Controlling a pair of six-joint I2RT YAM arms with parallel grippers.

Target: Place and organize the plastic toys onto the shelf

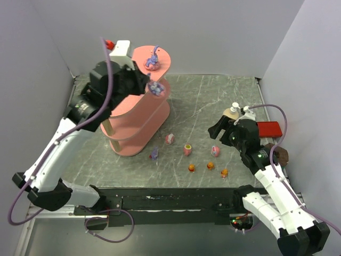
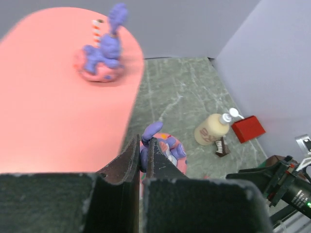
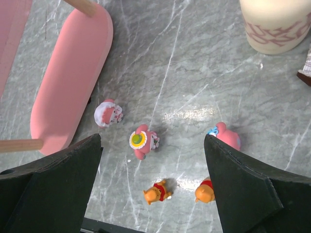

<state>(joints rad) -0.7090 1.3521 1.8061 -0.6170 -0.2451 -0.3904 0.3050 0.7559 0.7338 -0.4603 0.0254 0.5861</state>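
Note:
The left gripper goes left in the top view and down next. It releases the second purple bunny on the top board's bare part (image 2: 99,132), because it hangs beyond the top board's edge.
The pink three-tier shelf (image 1: 139,109) stands at the back left. One purple bunny (image 1: 153,60) sits on its top board and shows in the left wrist view (image 2: 102,58). My left gripper (image 1: 151,88) is shut on a second purple bunny (image 2: 165,145), held in the air beside the top board's edge (image 2: 58,111). On the table lie a small purple bunny (image 1: 154,154), pink egg-like toys (image 1: 169,138) (image 1: 187,150) (image 1: 214,151) and three orange ones (image 1: 191,167). My right gripper (image 1: 220,134) is open and empty above them (image 3: 142,140).
A cream pump bottle (image 1: 231,113) and a flat red box (image 1: 268,128) stand at the right, behind the right arm. Grey walls close in the table at the back and both sides. The shelf's bottom board (image 3: 70,77) lies left of the loose toys.

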